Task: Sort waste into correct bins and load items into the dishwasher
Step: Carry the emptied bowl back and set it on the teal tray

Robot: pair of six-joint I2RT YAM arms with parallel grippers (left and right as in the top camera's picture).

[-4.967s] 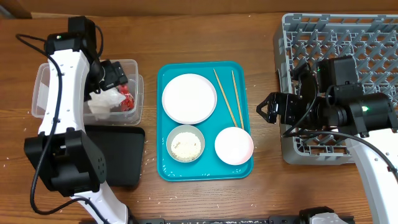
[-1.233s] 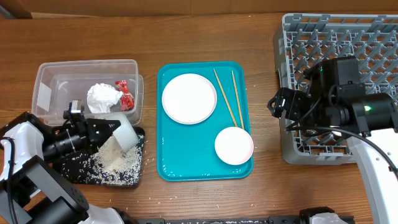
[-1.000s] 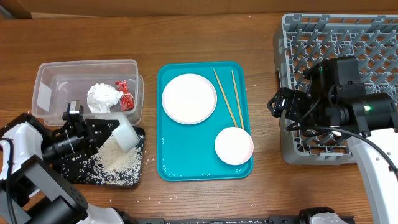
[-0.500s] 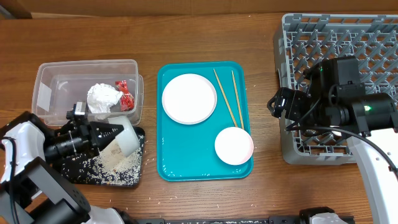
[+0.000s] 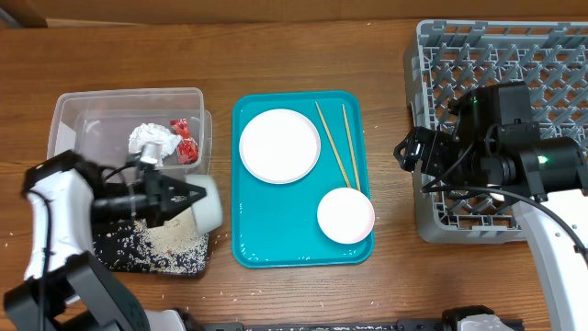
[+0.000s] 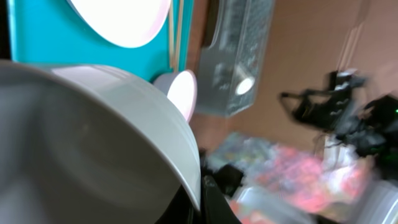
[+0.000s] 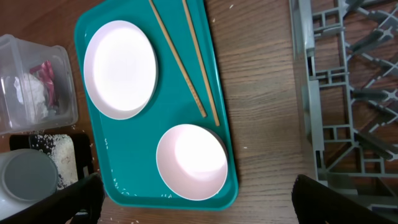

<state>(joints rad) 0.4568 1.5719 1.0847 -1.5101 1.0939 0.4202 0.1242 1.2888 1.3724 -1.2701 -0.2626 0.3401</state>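
Note:
My left gripper will next turn the tipped bowl upright and put it down on the teal tray's near corner (image 5: 275, 226), which is free beside the second bowl.
My left gripper (image 5: 188, 196) is shut on the rim of a white bowl (image 5: 207, 204), held tipped on its side above the right end of the black tray (image 5: 115, 256). White rice (image 5: 173, 241) lies heaped on that tray. In the left wrist view the bowl (image 6: 93, 143) fills the lower left of the frame, its rim pinched in the gripper (image 6: 198, 202). The clear tub (image 5: 69, 119) holds a tissue wad (image 5: 150, 140) and a red wrapper (image 5: 186, 140). Plate (image 5: 279, 144), chopsticks (image 5: 338, 142) and a second bowl (image 5: 345, 214) lie on the teal tray (image 5: 276, 244). My right gripper (image 7: 198, 200) hangs open, empty, beside the dish rack (image 5: 514, 83).
Loose rice grains are scattered on the wood in front of the black tray and on the teal tray's near edge (image 7: 155, 196). The rack (image 7: 348, 93) stands right of the teal tray, with a strip of bare table (image 7: 261, 112) between them.
My left gripper has moved over to the black tray with the bowl, which now hangs over the tray's right end. The rice is now heaped there. The right arm has moved slightly right, toward the rack.

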